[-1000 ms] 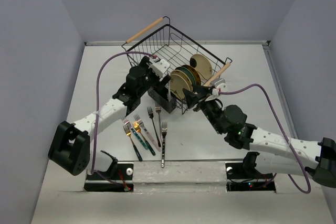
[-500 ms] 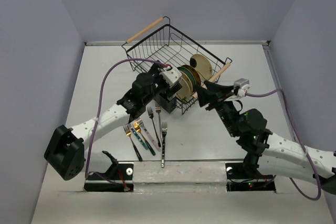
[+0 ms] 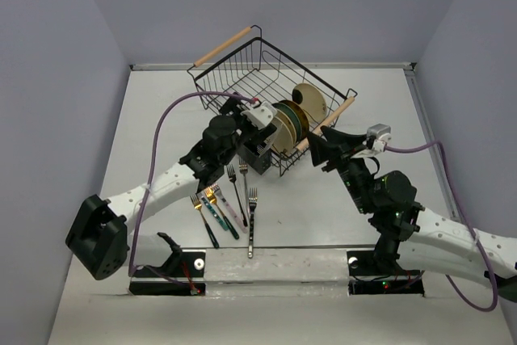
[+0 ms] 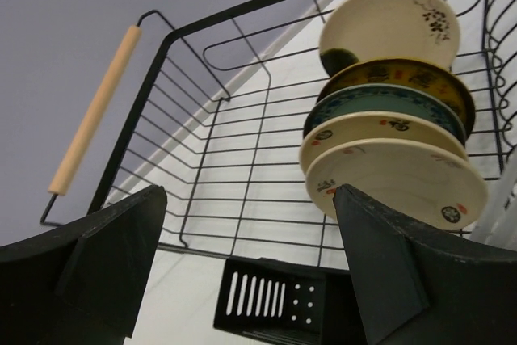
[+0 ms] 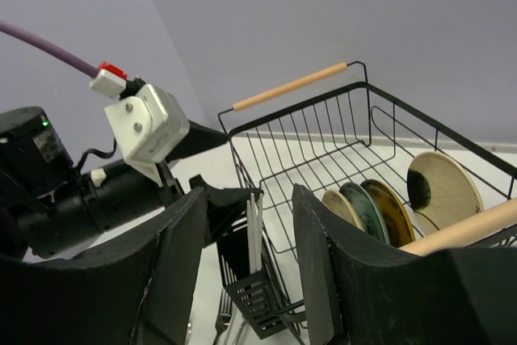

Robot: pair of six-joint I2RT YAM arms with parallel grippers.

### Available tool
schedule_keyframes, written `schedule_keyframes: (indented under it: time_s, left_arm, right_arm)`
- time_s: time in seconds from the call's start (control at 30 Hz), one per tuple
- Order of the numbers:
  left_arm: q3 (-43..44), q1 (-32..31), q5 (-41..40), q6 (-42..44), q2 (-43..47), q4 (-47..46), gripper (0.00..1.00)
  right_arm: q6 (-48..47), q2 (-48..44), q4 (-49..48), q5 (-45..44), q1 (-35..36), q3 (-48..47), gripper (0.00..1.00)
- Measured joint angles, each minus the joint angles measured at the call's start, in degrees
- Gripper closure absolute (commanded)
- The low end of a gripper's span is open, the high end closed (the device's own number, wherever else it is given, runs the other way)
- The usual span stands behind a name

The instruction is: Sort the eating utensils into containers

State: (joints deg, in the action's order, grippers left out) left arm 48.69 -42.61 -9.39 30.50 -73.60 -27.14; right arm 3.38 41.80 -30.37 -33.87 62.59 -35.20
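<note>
I will next move my right gripper back, left in the top view and down onto the nearest fork's dark handle, beside bare table.
Several forks (image 3: 229, 199) lie side by side on the table in front of the arm bases, some gold-headed, some with dark, teal or pink handles. The small black slotted caddy (image 3: 257, 159) stands against the near side of the wire rack. In the right wrist view, slim white handles (image 5: 255, 232) stand upright in the caddy (image 5: 262, 300). My left gripper (image 3: 257, 143) hovers right over the caddy, open and holding nothing. From the left wrist the caddy (image 4: 275, 305) shows low between the left gripper's (image 4: 249, 199) jaws. My right gripper (image 3: 321, 149) hangs open and empty to the right of the caddy.
The big black wire rack (image 3: 234, 78) with wooden handles (image 3: 222, 46) stands behind the caddy, with several round plates (image 3: 287, 123) upright in its right half. Purple cables loop from both wrists. A metal strip (image 3: 266, 264) runs along the near edge between the bases.
The right gripper has drawn back to the right, away from the rack's near side. The left gripper has shifted right and down, closer over the caddy. The forks on the table have not moved.
</note>
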Motion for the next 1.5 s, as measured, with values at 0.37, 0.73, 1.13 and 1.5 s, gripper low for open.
schedule_keyframes:
  time_s: [0.37,0.73,1.13,1.5]
  left_arm:
    - [-3.5,3.7,-8.3,0.5,10.0,-0.7,0.01]
    - [-13.8,22.1,-15.3,-3.8,28.1,2.3,0.01]
    - [-29.6,33.0,-17.7,-4.4,35.6,7.4,0.01]
    - [-32.2,33.4,-15.2,-4.1,33.1,5.2,0.01]
  right_arm:
    - [2.8,4.0,13.8,-0.1,0.0,-9.3,0.48]
    - [10.8,23.3,41.9,10.0,0.3,-32.0,0.58]
    - [21.2,40.1,51.1,18.5,8.0,-34.2,0.53]
    - [40.1,52.0,50.7,15.5,9.1,-26.4,0.55]
